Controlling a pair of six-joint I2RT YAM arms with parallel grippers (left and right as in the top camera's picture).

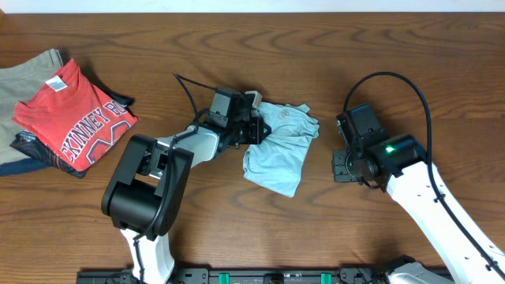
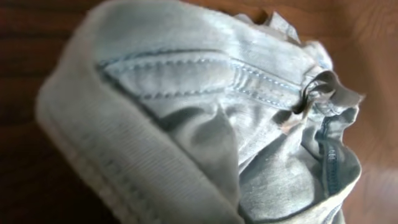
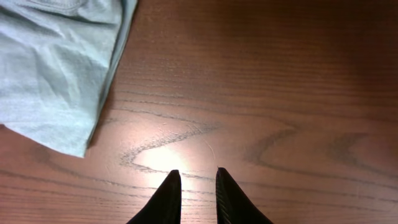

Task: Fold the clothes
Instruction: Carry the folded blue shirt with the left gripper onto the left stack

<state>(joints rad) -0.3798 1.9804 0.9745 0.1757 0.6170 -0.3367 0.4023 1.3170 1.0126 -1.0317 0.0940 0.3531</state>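
Next, my left gripper lifts the clothes, then carries them to the left in the overhead view over the red T-shirt (image 1: 74,116), where garments already lie stacked.
The clothes (image 1: 278,150) are a pale light-blue garment lying crumpled and bunched at the table's middle. My left gripper (image 1: 254,126) sits at its upper left edge, shut on the fabric. In the left wrist view the clothes (image 2: 186,112) fill the picture with a ribbed hem and stitched seams, and the fingers are hidden. My right gripper (image 1: 341,167) hovers over bare wood to the right of the garment. Its fingertips (image 3: 194,177) stand a narrow gap apart with nothing between them. A corner of the clothes (image 3: 56,68) lies up and left of them.
A red T-shirt with white lettering (image 1: 75,118) lies on a beige-grey garment (image 1: 28,75) at the far left. A dark rail (image 1: 276,276) runs along the front edge. Bare wood (image 3: 280,93) lies ahead of the right gripper.
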